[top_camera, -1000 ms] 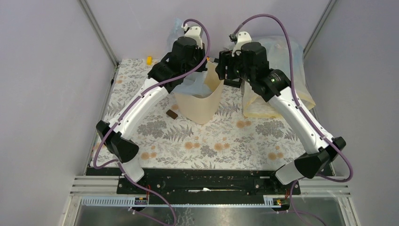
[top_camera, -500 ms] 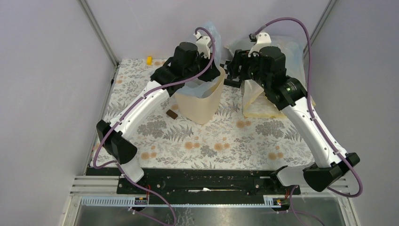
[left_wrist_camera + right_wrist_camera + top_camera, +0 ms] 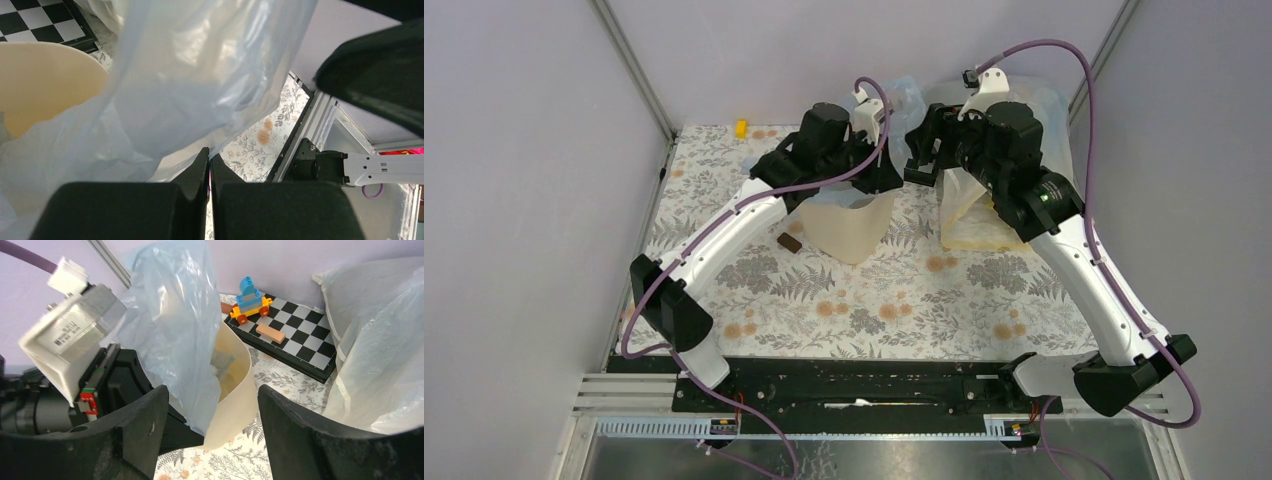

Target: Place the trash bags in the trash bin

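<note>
My right gripper moves outward past my left gripper's fingers to the bag's free upper folds (image 3: 908,108) (image 3: 191,315) next, as my left gripper holds only the bag's lower edge.
The pale-blue trash bag (image 3: 200,75) hangs over the cream-beige trash bin (image 3: 849,228); its top pokes up behind the arms (image 3: 904,95). My left gripper (image 3: 209,156) is shut on the bag's lower edge, above the bin's right rim (image 3: 889,178). In the right wrist view the bag (image 3: 175,315) drapes into the bin (image 3: 237,390), and the left gripper's fingers (image 3: 182,432) hold its bottom edge. My right gripper (image 3: 212,410) is open and empty, just right of the bin (image 3: 919,165), facing bag and rim.
A large yellowish-clear sack (image 3: 999,215) lies at the back right (image 3: 380,340). A checkerboard (image 3: 295,342) behind the bin carries a toy car (image 3: 252,297) and a wooden block (image 3: 270,332). A small brown piece (image 3: 790,241) and a yellow piece (image 3: 741,127) lie left of the bin.
My left gripper has carried the bag's edge rightward across the bin's opening. My right gripper has drawn back to the right, away from the bin's rim.
</note>
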### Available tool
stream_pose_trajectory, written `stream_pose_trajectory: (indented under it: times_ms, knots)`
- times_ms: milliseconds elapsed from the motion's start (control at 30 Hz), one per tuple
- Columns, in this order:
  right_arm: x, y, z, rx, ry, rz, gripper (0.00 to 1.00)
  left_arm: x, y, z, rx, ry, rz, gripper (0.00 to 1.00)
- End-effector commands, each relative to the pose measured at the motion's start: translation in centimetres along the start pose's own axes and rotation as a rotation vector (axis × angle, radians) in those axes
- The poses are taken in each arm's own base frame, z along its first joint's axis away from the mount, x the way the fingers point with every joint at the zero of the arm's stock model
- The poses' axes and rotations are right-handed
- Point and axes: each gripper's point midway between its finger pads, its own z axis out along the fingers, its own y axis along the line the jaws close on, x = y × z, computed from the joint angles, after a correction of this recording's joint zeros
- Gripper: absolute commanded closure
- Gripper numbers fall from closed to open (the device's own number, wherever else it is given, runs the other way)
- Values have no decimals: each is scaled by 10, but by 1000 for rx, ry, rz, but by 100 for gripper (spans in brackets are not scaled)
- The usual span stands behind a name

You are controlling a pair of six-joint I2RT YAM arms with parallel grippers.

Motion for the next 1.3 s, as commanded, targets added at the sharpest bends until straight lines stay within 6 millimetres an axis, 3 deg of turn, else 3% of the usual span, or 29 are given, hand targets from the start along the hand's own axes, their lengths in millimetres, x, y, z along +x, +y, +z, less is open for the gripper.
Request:
stream_pose_trajectory:
  times_ms: [0, 200, 333, 400, 467, 500, 567, 633, 733, 833, 900, 1100, 1267]
  knots:
    - [-27, 10, -3, -44, -90, 26, 28, -15, -22, -14, 69, -63, 57, 99]
    - [-43, 19, 2, -75, -115, 25, 28, -10, -27, -10, 88, -47, 62, 100]
    - [-47, 17, 14, -53, -109, 28, 29, -9, -35, -12, 109, -44, 82, 100]
    - [-47, 16, 20, -42, -107, 39, 43, -9, -39, -15, 118, -46, 91, 100]
    - [-50, 13, 23, -21, -114, 54, 86, -11, -41, -20, 116, -50, 100, 92]
    - [-50, 11, 24, -6, -117, 61, 98, -13, -41, -23, 108, -57, 105, 79]
    - [-49, 6, 25, 21, -120, 69, 100, -22, -40, -32, 69, -85, 113, 53]
    - [-47, 3, 25, 34, -117, 72, 100, -35, -42, -46, 29, -126, 113, 34]
    - [-40, 1, 27, 39, -107, 75, 100, -69, -51, -78, -32, -246, 111, 16]
    - [-38, 1, 27, 38, -107, 79, 100, -101, -59, -114, -93, -369, 59, 11]
    - [-37, 2, 27, 32, -108, 80, 100, -112, -58, -135, -148, -431, 7, 11]
    - [-35, 3, 29, 26, -104, 81, 100, -101, -38, -187, -291, -592, -203, 11]
    - [-29, 2, 33, 27, -90, 80, 100, -98, -51, -251, -246, -804, -300, 2]
